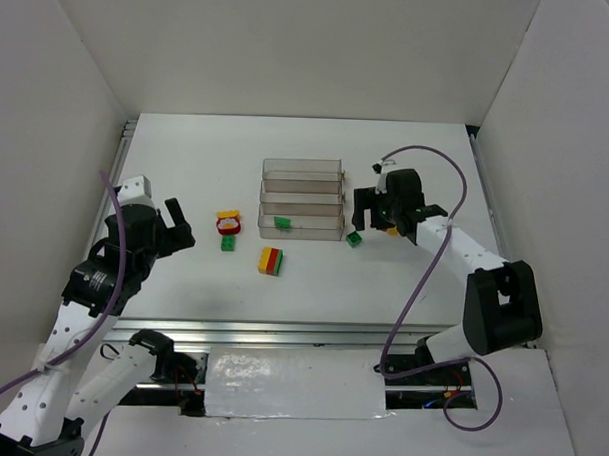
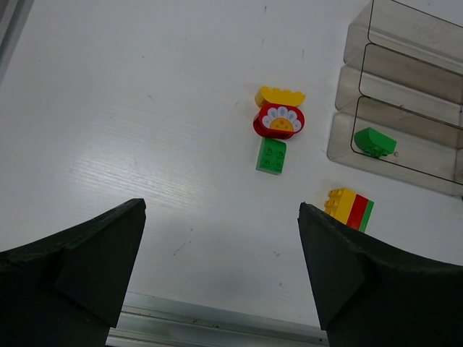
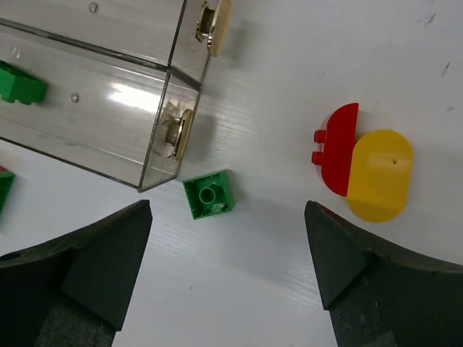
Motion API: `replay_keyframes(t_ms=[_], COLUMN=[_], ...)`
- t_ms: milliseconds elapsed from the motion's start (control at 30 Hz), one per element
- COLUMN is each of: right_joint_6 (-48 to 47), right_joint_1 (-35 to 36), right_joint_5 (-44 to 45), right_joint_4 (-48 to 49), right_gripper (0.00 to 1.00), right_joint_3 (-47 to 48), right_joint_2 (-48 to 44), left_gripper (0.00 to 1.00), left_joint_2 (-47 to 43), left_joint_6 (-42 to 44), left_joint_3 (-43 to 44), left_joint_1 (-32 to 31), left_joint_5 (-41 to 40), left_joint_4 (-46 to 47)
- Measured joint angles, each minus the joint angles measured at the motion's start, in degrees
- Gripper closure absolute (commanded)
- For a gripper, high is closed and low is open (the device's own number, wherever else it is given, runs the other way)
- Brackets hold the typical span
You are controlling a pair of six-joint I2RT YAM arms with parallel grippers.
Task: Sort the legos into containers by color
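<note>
The green brick [image 1: 354,239] [image 3: 208,195] is just off the corner of the tray. My right gripper will next go down beside the tray, with its fingers narrowing, and close on the brick's sides.
The clear stepped tray [image 1: 302,173] stands mid-table, with one green brick [image 1: 282,223] in its nearest trough. A green brick [image 1: 354,239] lies upside down on the table by the tray's right corner. My right gripper [image 1: 367,216] is open and empty, hovering just above this brick [image 3: 208,195]. A red and a yellow rounded piece [image 3: 362,170] lie joined beside it. My left gripper [image 1: 182,224] is open and empty, well left of a yellow-and-red flower piece [image 2: 279,116], a green brick [image 2: 271,155] and a yellow-red-green stack [image 2: 349,208].
White walls enclose the table on three sides. A metal rail [image 2: 217,329] runs along the near edge. The tray also shows in the left wrist view [image 2: 405,72] and in the right wrist view [image 3: 87,155].
</note>
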Motion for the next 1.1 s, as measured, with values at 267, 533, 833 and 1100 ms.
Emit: replay_keyframes(t_ms=[267,533,833,1100], right_joint_6=[-3.6,-3.9,-3.8,-3.8], right_joint_1=[0.2,0.2,0.9,4.4], right_joint_5=[0.2,-2.1,-4.8,-3.3], right_joint_4=[1.8,-0.2,-2.1,-4.0], right_gripper=[0.11,0.23,0.26,0.29], right_joint_3=[-0.9,-0.8,-0.2,2.1], right_joint_2=[4.3,7.2,9.6,12.2], left_gripper=[0.00,0.00,0.00,0.01], left_joint_2=[-0.1,-0.1,-1.2,-1.3], left_joint_6=[0.1,0.2,0.2,0.2], left_joint_3=[0.0,0.0,0.0,0.0], left_joint_1=[0.0,0.0,0.0,0.0], left_joint_5=[0.7,1.8,2.0,2.0], left_joint_4=[0.0,0.1,0.2,0.4])
